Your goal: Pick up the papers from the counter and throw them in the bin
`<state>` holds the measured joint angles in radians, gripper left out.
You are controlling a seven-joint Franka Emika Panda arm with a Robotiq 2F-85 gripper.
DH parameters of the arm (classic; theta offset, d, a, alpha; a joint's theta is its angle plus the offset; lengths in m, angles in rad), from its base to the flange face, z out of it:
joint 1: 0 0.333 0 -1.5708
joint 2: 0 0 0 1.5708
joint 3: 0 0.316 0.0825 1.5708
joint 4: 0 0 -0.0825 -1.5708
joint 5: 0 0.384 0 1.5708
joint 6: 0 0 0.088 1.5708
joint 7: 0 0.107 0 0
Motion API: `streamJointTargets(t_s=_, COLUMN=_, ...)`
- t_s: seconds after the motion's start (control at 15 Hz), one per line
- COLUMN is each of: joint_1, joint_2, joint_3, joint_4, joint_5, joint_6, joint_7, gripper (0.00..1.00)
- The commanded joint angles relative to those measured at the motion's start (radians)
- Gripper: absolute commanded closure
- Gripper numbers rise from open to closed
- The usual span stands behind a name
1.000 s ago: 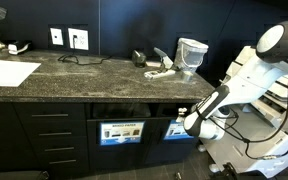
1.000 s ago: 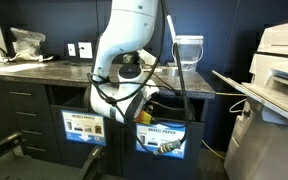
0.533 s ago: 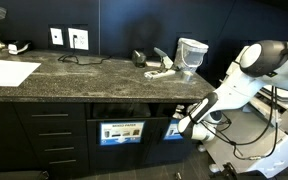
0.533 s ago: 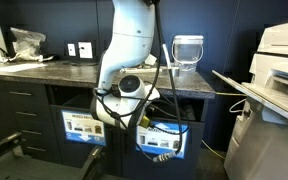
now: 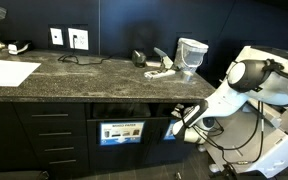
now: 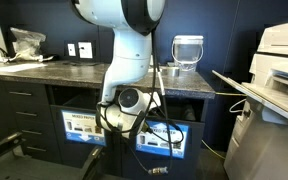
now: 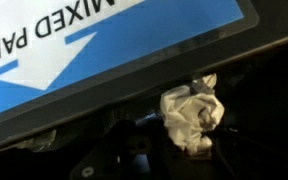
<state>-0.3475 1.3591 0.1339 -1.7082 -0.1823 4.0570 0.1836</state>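
The bin's dark opening [image 5: 158, 110] [image 7: 139, 109] is just outward of my fingers. My gripper should move gently outward past the label's edge and let go of the crumpled white paper wad.
My gripper [image 5: 181, 122] is low in front of the counter, at the mouth of a bin with a blue "MIXED PAPER" label [image 7: 104, 40]. In the wrist view a crumpled white paper ball [image 7: 192, 116] sits between the dark jaws, which seem shut on it; the fingers themselves barely show. In an exterior view my arm [image 6: 126, 98] bends down over the bin labels [image 6: 164, 136]. A flat white sheet of paper [image 5: 9, 72] lies on the dark counter [image 5: 94, 78] at the far left.
Two labelled bins [image 5: 121, 132] sit under the counter. A clear jug [image 5: 191, 53], a small tool and cables stand on the counter near my arm. A plastic bag [image 6: 26, 40] lies at the far end. A printer [image 6: 274, 70] stands beside the counter.
My arm has folded lower and swung the gripper, with the paper ball, toward the bin opening under the counter. The flat sheet has not moved.
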Motion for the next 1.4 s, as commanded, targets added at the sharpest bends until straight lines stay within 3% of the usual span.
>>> streamJointTargets(t_s=0.0, joint_1=0.056, joint_2=0.122, joint_3=-0.011, joint_4=0.185, joint_5=0.038, joint_6=0.004, joint_7=0.037, gripper=0.94)
streamJointTargets(t_s=0.33, joint_1=0.104, joint_2=0.209, joint_3=-0.012, joint_4=0.347, joint_5=0.075, joint_6=-0.036, joint_7=0.038, gripper=0.94)
streamJointTargets(t_s=0.4, joint_1=0.108, joint_2=0.134, joint_3=-0.016, joint_4=0.258, joint_5=0.091, joint_6=-0.023, joint_7=0.035, gripper=0.94)
streamJointTargets(t_s=0.73, joint_1=0.135, joint_2=0.131, joint_3=-0.022, joint_4=0.275, joint_5=0.126, joint_6=-0.024, joint_7=0.029, gripper=0.94)
streamJointTargets(t_s=0.8, joint_1=0.137, joint_2=0.129, joint_3=-0.024, joint_4=0.273, joint_5=0.130, joint_6=-0.025, joint_7=0.028, gripper=0.67)
streamJointTargets(t_s=0.87, joint_1=0.139, joint_2=0.129, joint_3=-0.025, joint_4=0.274, joint_5=0.134, joint_6=-0.025, joint_7=0.027, gripper=0.66)
streamJointTargets(t_s=1.33, joint_1=0.151, joint_2=0.129, joint_3=-0.046, joint_4=0.271, joint_5=0.141, joint_6=-0.029, joint_7=0.011, gripper=0.14)
